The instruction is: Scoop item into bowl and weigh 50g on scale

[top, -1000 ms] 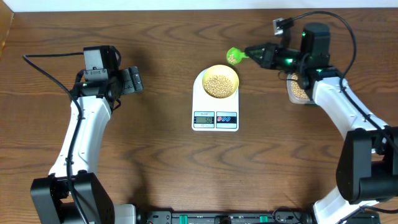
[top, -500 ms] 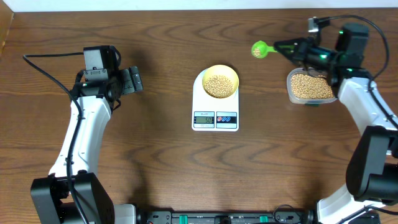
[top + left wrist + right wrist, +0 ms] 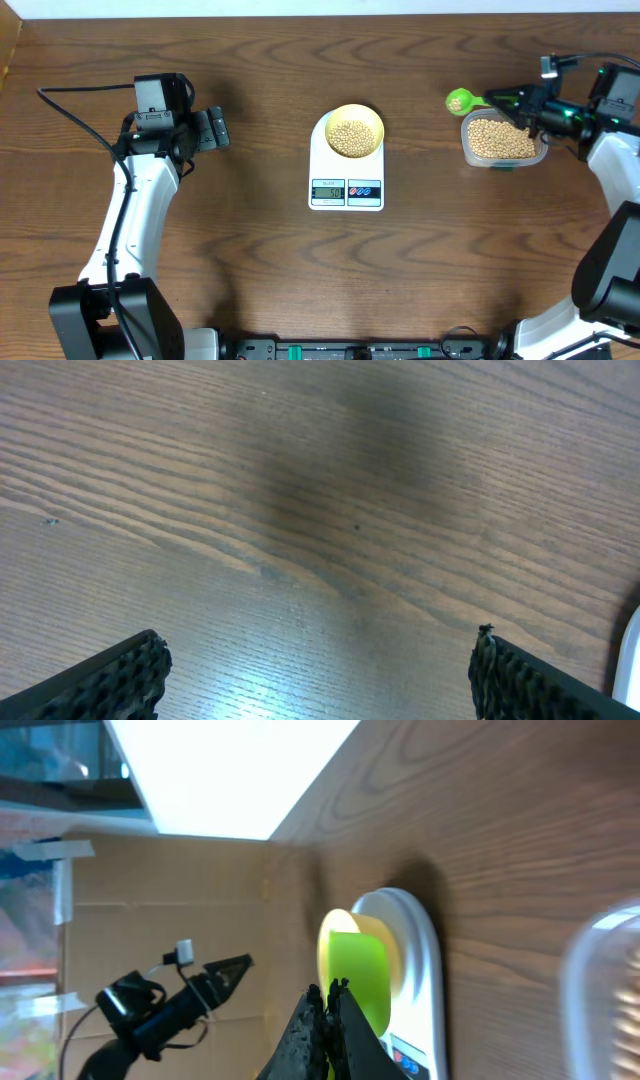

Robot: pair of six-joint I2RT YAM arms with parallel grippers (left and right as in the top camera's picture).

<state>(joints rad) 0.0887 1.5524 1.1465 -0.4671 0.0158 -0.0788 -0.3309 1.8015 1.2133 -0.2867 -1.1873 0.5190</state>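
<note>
Next, my right gripper will tilt the green scoop (image 3: 459,100) back and down onto the beans in the clear container (image 3: 502,141).
The pale yellow bowl (image 3: 354,131) stands on the round platform of the white scale (image 3: 346,190) and holds a layer of tan beans (image 3: 351,137). My right gripper (image 3: 499,99) is shut on the handle of a green scoop (image 3: 459,100), which hangs by the left rim of the clear container (image 3: 502,141) of beans. The right wrist view shows the fingertips (image 3: 328,992) pinched on the scoop (image 3: 362,982), with the bowl (image 3: 334,934) and scale (image 3: 420,960) behind it. My left gripper (image 3: 211,130) stays open and empty, far left of the scale, over bare wood (image 3: 318,660).
The clear plastic container sits right of the scale, its rim blurred at the right edge of the right wrist view (image 3: 603,982). A white corner of the scale (image 3: 632,660) shows in the left wrist view. Cardboard and the table's far edge lie beyond.
My right gripper has carried the green scoop to the right, from beside the bowl to the container's left rim. The left arm, bowl and scale have not moved.
</note>
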